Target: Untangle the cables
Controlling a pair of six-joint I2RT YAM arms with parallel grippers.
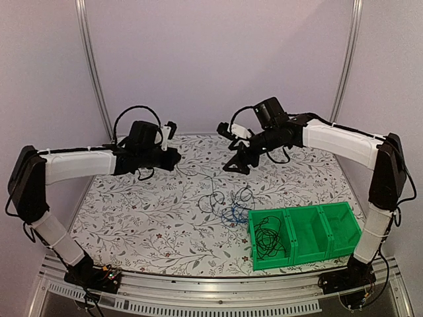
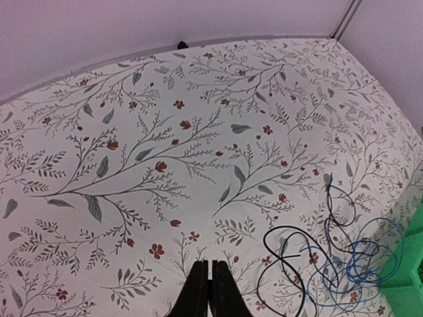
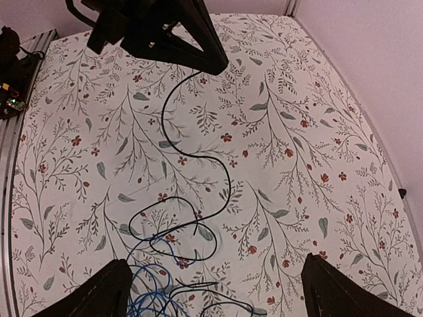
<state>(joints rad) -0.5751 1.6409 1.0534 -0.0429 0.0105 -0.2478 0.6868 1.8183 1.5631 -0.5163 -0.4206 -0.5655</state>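
Note:
My right gripper will first go down and to the left in the top view to get onto that cable part [image 1: 210,177] [image 3: 227,176]. The black cable hangs from my left gripper to the tangle.
A tangle of thin black cables [image 1: 225,198] with one bright blue cable [image 1: 232,213] lies mid-table, left of the green bin. My left gripper [image 1: 176,158] hovers a little left of the tangle and just beyond it with its fingers [image 2: 198,284] shut. In the right wrist view a black cable [image 3: 173,119] hangs from the left gripper's tip [image 3: 210,61] and snakes down to the black loops [image 3: 168,228] and the blue cable [image 3: 147,294]. My right gripper [image 1: 238,162] is wide open and empty above the table beyond the tangle; its fingers [image 3: 99,290] frame the cables. The left wrist view shows the tangle [image 2: 330,257] at lower right.
A green three-compartment bin [image 1: 305,212] stands at the near right, with a coiled black cable [image 1: 268,241] in its left compartment. Its corner shows in the left wrist view [image 2: 413,254]. Grey walls close the back and sides. A metal rail [image 1: 198,300] runs along the near edge.

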